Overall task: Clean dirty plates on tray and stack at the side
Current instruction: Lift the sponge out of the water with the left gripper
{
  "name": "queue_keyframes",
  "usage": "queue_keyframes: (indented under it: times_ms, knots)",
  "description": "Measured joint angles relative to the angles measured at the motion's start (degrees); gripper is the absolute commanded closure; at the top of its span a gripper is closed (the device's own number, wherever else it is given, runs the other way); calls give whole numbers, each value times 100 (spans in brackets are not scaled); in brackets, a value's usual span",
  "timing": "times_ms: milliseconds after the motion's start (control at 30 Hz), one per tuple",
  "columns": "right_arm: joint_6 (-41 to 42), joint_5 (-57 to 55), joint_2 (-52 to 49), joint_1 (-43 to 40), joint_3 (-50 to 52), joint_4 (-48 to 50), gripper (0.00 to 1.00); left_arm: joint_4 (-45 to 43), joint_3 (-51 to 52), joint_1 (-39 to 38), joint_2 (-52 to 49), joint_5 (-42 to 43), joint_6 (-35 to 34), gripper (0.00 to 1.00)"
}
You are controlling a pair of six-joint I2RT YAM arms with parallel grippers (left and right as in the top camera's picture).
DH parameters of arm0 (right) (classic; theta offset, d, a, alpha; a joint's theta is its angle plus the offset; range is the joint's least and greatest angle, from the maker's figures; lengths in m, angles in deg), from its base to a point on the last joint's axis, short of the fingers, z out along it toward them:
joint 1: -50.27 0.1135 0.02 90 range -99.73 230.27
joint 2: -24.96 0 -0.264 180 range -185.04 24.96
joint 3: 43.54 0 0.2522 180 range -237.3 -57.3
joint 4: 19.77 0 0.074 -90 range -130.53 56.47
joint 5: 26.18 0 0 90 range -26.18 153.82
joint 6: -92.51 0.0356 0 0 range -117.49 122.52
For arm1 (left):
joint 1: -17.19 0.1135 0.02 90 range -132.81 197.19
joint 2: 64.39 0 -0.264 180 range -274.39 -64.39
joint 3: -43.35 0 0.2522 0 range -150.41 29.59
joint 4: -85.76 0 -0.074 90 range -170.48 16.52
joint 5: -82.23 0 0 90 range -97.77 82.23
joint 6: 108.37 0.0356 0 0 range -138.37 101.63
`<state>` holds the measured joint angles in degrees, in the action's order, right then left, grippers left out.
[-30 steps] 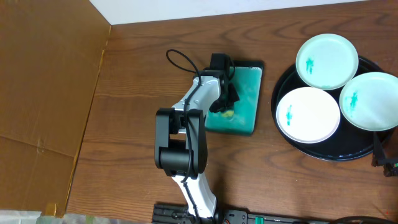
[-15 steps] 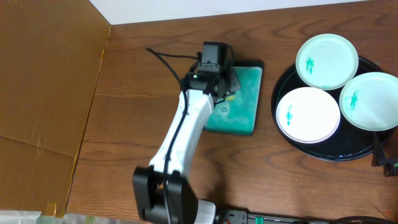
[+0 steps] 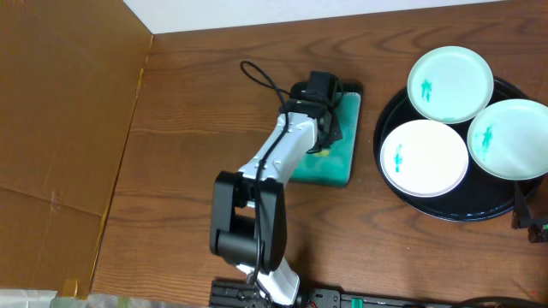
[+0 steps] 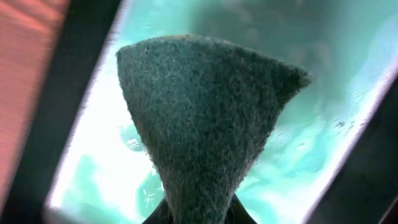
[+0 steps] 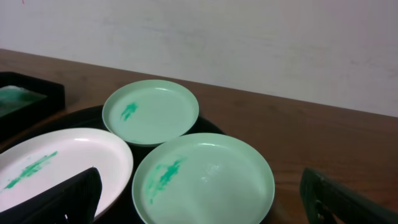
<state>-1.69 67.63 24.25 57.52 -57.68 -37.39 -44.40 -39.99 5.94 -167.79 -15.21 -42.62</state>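
The plate nearest the teal tray has a smear on it, so my left gripper needs to lift the scouring pad across to the black tray (image 3: 445,214) and down onto it next.
Three pale plates, each with a teal smear, lie on the round black tray (image 3: 445,214): one at the back (image 3: 450,83), one at the front left (image 3: 424,157), one at the right (image 3: 516,139). My left gripper (image 3: 323,128) hangs over a teal rectangular tray (image 3: 338,162), left of the black tray. It is shut on a dark green scouring pad (image 4: 205,112), which fans out above the wet teal surface. My right gripper (image 5: 205,196) stands open, low in front of the right plate (image 5: 204,177), with nothing between its fingers.
A brown cardboard panel (image 3: 60,128) covers the table's left side. The white wall edge runs along the back. The teal tray's dark rim (image 5: 25,93) shows left of the black tray in the right wrist view. Bare wooden table (image 3: 188,103) lies between cardboard and teal tray.
My left gripper has slid to the right over the teal tray with the scouring pad still in it, and the arm's elbow has folded back. The right arm and plates have not moved.
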Motion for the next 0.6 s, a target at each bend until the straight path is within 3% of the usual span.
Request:
queue_keyframes:
  times_ms: [367, 500, 600]
  knots:
    - [0, 0, 0, 0, 0, 0, 1, -11, -422, 11, 1869, -70, 70, 93]
    - [0, 0, 0, 0, 0, 2, 1, -315, -203, 11, 1598, -72, 44, 93]
    - [0, 0, 0, 0, 0, 2, 1, -476, 136, 11, 769, -61, 28, 93]
